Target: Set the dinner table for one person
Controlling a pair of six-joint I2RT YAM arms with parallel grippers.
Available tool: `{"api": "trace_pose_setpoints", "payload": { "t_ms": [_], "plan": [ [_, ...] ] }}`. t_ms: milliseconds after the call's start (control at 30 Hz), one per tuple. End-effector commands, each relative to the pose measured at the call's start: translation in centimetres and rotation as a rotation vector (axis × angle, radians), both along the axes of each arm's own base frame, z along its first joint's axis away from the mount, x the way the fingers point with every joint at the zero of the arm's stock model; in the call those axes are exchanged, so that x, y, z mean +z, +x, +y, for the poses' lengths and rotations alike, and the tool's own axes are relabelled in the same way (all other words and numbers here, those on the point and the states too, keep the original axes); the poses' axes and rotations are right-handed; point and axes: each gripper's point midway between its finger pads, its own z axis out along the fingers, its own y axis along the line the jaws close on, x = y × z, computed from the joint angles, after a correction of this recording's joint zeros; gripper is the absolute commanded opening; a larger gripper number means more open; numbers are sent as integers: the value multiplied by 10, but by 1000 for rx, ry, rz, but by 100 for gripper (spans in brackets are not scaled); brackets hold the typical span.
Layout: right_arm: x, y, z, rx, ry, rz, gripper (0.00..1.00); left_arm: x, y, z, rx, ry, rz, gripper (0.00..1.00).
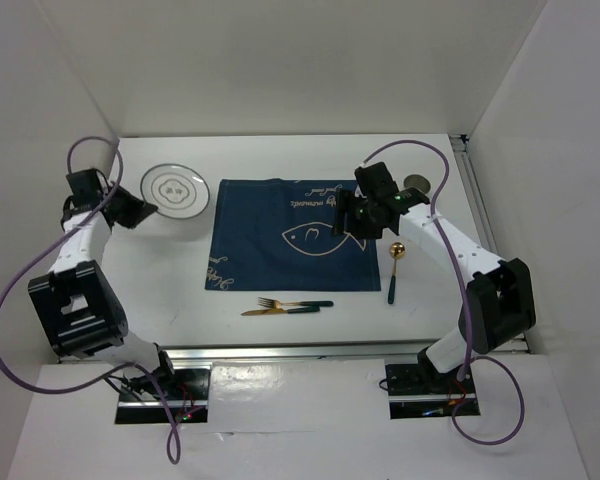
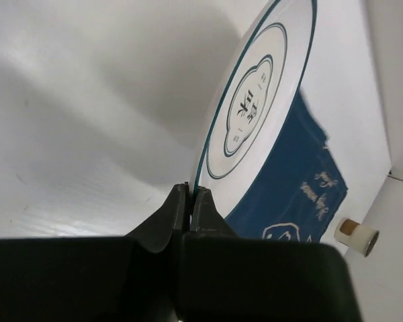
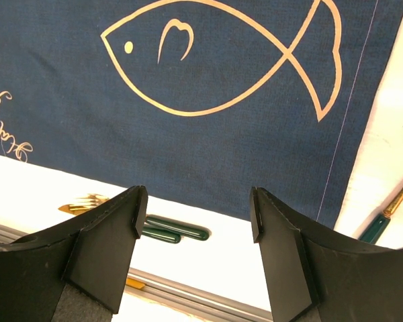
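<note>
The robot should move its left gripper to the right in the top view and down to release the plate (image 1: 175, 190) on the placemat's middle (image 1: 296, 232), because that spot is empty.
The white dinner table (image 1: 160, 285) carries a navy placemat (image 1: 270, 245) with a fish drawing. A white plate (image 1: 175, 190) with teal rings is held in the air left of the mat. My left gripper (image 1: 140, 211) is at the plate's left edge; in the left wrist view the gripper (image 2: 190, 191) is shut on the rim of the plate (image 2: 255, 100). My right gripper (image 1: 348, 220) hovers over the mat's right part, and in the right wrist view the gripper (image 3: 198, 208) is open, nothing between its fingers, above the placemat (image 3: 221, 134).
A gold fork (image 1: 295, 303) and knife (image 1: 280, 311) with green handles lie near the mat's front edge. A gold spoon (image 1: 395, 268) lies right of the mat. A small white cylinder (image 1: 416, 184) stands at the back right. Metal rails edge the table.
</note>
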Motion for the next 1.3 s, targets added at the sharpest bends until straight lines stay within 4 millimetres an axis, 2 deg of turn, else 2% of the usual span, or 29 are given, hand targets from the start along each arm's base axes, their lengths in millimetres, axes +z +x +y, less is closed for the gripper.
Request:
{"api": "trace_pose_setpoints", "payload": {
  "t_ms": [0,67,200,233,400,433,500,533,567,633,700,767,833,967,1133,1267],
  "plan": [
    [29,9,-2,-5,11,-75,74,75,13,-1,-83,76,-171,0],
    [31,10,-1,-5,15,-83,74,85,11,-14,-164,49,-198,0],
    [34,14,-4,-12,-3,-102,72,95,10,-54,-303,50,-240,0],
    [36,17,-9,-29,-12,-106,72,93,8,-78,-381,47,-239,0],
    [45,22,-25,-64,-22,-129,72,75,0,-146,-574,-19,-218,0],
    [49,18,-26,-65,-17,-140,72,67,-2,-167,-637,-50,-205,0],
    [52,17,-36,-87,-8,-147,72,57,-3,-188,-688,-85,-183,0],
    [49,16,-45,-109,-12,-141,72,53,-3,-206,-727,-92,-187,0],
    [53,12,-49,-115,-2,-146,72,41,-3,-215,-733,-116,-159,0],
    [53,11,-61,-144,3,-145,72,35,0,-229,-760,-136,-163,0],
    [53,4,-69,-151,-2,-133,72,20,2,-247,-805,-175,-134,0],
    [51,1,-76,-159,-12,-124,72,15,5,-263,-841,-180,-124,0],
    [52,0,-82,-166,-20,-125,72,-2,5,-270,-850,-184,-81,0],
    [51,-4,-95,-192,-29,-121,72,-9,11,-277,-858,-190,-84,0],
    [47,-6,-94,-186,-25,-111,72,-23,9,-283,-861,-182,-51,0],
    [49,-5,-92,-180,-14,-117,72,-26,18,-283,-843,-171,-52,0]
  ]
}}
